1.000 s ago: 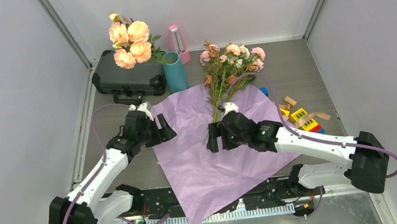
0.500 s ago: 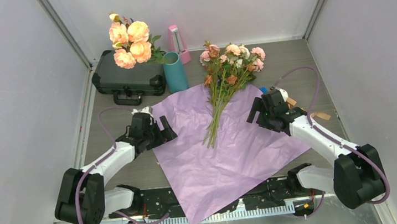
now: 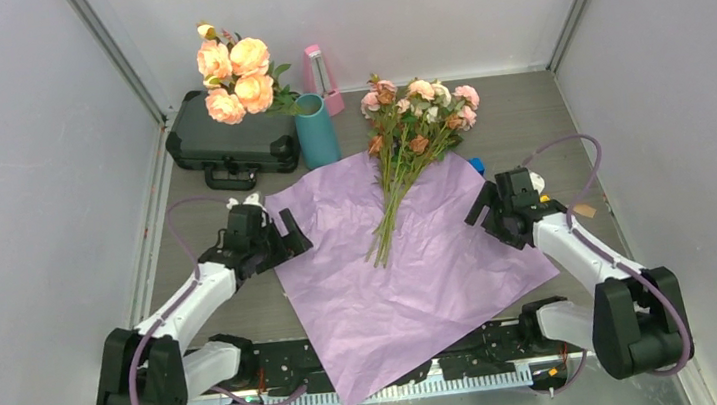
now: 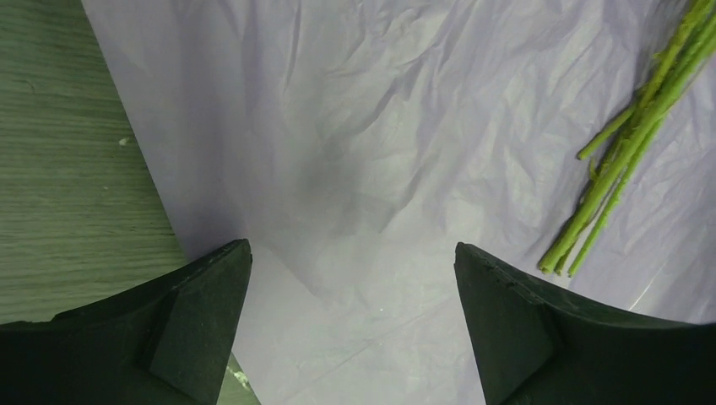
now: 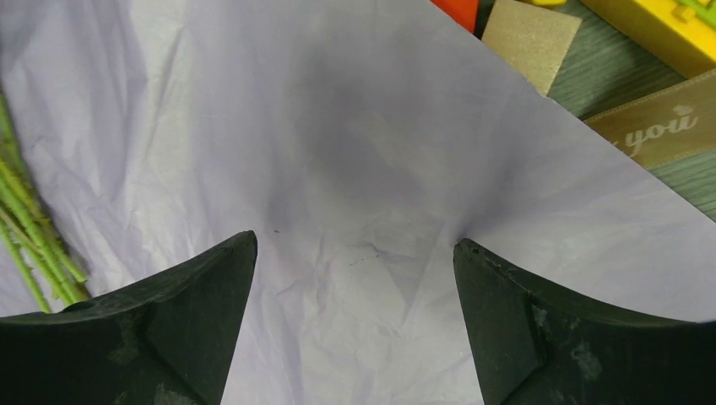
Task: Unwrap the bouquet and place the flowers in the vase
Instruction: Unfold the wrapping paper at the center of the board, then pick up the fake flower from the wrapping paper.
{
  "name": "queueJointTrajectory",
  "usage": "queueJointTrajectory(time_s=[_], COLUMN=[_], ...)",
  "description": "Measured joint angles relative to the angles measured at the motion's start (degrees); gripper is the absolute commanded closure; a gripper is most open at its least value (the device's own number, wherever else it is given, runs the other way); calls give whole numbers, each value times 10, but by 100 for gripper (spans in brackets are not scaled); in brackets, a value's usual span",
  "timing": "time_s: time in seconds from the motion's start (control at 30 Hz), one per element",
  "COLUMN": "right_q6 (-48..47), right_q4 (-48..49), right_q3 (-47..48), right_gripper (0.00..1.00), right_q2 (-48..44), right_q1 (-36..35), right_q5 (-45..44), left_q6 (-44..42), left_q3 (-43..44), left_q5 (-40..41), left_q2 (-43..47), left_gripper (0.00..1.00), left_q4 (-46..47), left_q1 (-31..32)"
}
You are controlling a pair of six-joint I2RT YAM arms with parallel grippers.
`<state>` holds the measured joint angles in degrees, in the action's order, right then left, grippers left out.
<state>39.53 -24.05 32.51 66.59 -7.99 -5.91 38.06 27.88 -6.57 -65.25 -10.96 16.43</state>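
Next I need to move my left gripper to the right in the top view and down onto the green stem ends of the flowers, since they lie bare on the flat paper.
The bouquet lies unwrapped: the lilac paper (image 3: 413,277) is spread flat on the table, and the flowers (image 3: 416,121) lie across its far part, stems (image 3: 387,222) pointing toward me. Green stem ends (image 4: 621,160) show at the right of the left wrist view, and stems (image 5: 25,228) at the left edge of the right wrist view. The teal vase (image 3: 316,130) stands upright behind the paper's far left corner. My left gripper (image 3: 290,238) hangs open over the paper's left edge (image 4: 169,219). My right gripper (image 3: 483,211) hangs open over the paper's right edge (image 5: 540,93). Neither holds anything.
A black case (image 3: 227,141) with big peach-orange roses (image 3: 236,75) sits at the back left, a pink metronome-shaped object (image 3: 321,78) behind the vase. Coloured blocks (image 5: 659,25) and a tan ribbon (image 5: 659,131) lie right of the paper, beside my right gripper.
My right arm has swung from the flower stems out to the paper's right edge. The left gripper's jaws have stayed just as open and it has moved down a little. The flowers have stayed put.
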Motion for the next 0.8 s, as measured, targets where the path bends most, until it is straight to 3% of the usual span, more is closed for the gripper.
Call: queueJointTrajectory(time_s=[0.3, 0.6, 0.8], right_q6=[-5, -4, -3], right_q4=[-29, -54, -63], right_q3=[21, 30, 29], right_gripper=[11, 12, 12], right_q2=[-102, -174, -183], right_q1=[1, 1, 1], right_q5=[26, 80, 104], left_q6=[-69, -85, -80], left_q3=[170, 192, 204], left_q5=[-17, -24, -27], left_q2=[43, -25, -106], left_gripper=[13, 16, 32], left_q4=[-143, -148, -119], left_q1=[19, 181, 243])
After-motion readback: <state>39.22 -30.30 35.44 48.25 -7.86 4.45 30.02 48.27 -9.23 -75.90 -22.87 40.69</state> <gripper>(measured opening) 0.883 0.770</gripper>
